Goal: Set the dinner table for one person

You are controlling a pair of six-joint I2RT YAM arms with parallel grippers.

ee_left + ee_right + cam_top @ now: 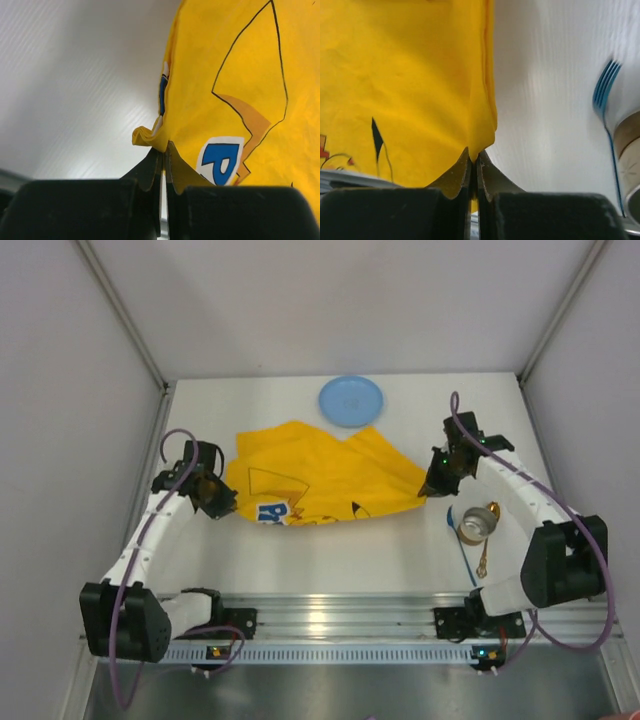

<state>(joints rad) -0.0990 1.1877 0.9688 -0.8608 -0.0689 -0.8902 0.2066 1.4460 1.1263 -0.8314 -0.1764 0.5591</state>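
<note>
The bare part of the table lies back of my left gripper, so next I should draw it back toward the metal bar and release the cloth's edge there.
A yellow cartoon-printed cloth (320, 480) lies spread and rumpled across the middle of the white dinner table (340, 560). My left gripper (218, 502) is shut on the cloth's left edge (150, 140). My right gripper (432, 487) is shut on the cloth's right corner (482, 135). A round blue plate (351, 400) lies behind the cloth near the back wall. A metal cup (474, 523), a gold spoon (488, 536) and a blue fork (464, 550) lie at the right; the fork (605, 95) and cup (629, 160) also show in the right wrist view.
Grey walls close the table on the left, back and right. A metal rail (340, 615) runs along the near edge between the arm bases.
</note>
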